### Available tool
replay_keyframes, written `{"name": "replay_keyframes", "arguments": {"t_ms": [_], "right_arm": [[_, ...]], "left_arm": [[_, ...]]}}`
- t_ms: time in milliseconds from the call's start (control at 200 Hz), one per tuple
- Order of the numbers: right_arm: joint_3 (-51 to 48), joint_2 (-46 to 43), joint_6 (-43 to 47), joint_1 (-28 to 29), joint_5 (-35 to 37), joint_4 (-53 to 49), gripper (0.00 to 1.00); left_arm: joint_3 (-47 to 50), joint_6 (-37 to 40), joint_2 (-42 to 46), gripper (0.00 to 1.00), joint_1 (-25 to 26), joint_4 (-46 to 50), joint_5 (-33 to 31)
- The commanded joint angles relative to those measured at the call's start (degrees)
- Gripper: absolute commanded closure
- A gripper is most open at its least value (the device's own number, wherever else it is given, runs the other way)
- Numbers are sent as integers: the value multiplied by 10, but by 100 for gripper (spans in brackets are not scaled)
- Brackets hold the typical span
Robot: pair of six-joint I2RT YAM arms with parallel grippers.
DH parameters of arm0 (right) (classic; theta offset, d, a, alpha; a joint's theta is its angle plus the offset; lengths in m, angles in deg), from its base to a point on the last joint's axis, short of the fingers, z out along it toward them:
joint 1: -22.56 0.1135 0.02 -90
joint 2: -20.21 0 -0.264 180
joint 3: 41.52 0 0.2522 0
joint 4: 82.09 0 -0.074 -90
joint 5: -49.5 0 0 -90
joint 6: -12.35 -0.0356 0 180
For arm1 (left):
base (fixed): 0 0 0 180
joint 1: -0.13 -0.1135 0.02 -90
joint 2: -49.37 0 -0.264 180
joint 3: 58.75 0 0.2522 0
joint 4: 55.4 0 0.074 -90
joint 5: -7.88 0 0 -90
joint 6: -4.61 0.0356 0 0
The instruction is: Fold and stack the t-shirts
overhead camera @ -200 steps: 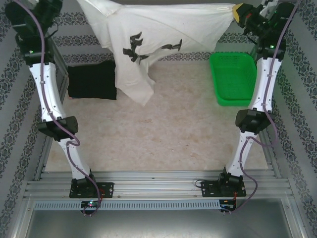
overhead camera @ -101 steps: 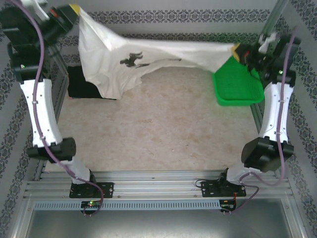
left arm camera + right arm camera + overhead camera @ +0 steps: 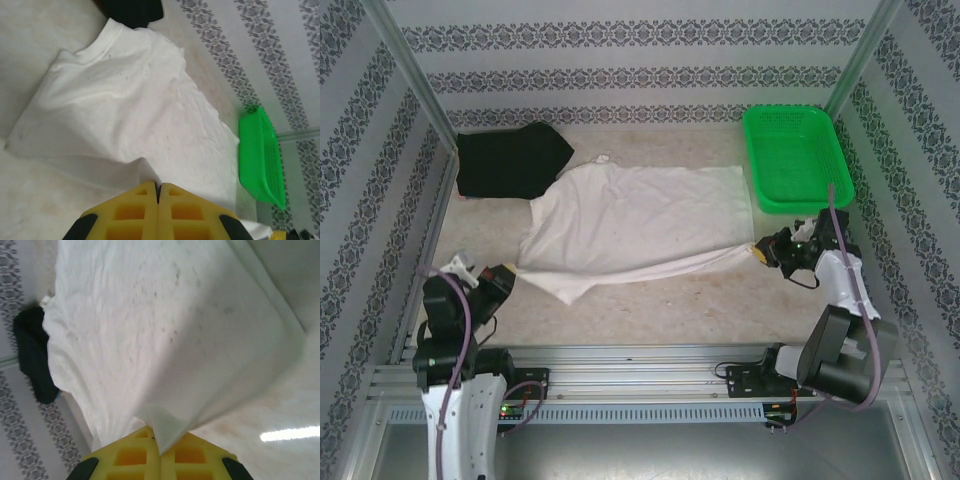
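Observation:
The right gripper carries the raised corner onto flat cloth by the basket [image 3: 220, 322] next, fingers tilting down, and releases, since that cloth lies outward and below.
The cream t-shirt [image 3: 630, 215] lies partly on the table, its near edge held up off it, stretched between my two grippers. My left gripper [image 3: 511, 272] sits low at the near left, shut on the shirt's left corner; its yellow fingers [image 3: 135, 210] pinch a peak of cloth [image 3: 142, 167]. My right gripper [image 3: 759, 252] is low at the near right, shut on the other corner, and a fold of white cloth [image 3: 167, 427] sticks out between its fingers [image 3: 200, 455]. The black t-shirt [image 3: 510, 160] lies crumpled at the back left, touching the cream shirt's far corner.
A green mesh basket [image 3: 795, 155] stands at the back right, just beyond the cream shirt's right edge. Patterned walls and metal posts close in the table on three sides. Bare tabletop [image 3: 660, 300] runs between the shirt and the arm bases.
The cream shirt was held up in the air, stretched between both raised grippers. Both arms have come down and toward the near edge, and the shirt's far part now lies on the table, its near edge still held up.

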Motion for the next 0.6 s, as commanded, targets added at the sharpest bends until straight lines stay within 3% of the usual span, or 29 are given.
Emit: {"name": "replay_keyframes", "arguments": {"t_ms": [0, 195, 340, 595], "right_arm": [[-22, -36, 34, -1, 67, -44, 100], [-24, -45, 39, -3, 93, -99, 100], [-10, -23, 39, -4, 94, -87, 100], [72, 91, 59, 0, 109, -76, 100]], "left_arm": [[13, -46, 47, 100, 12, 84, -58], [-15, -59, -9, 100, 11, 152, -93], [-8, -50, -53, 100, 12, 94, -96], [-83, 53, -320, 100, 12, -63, -76]]}}
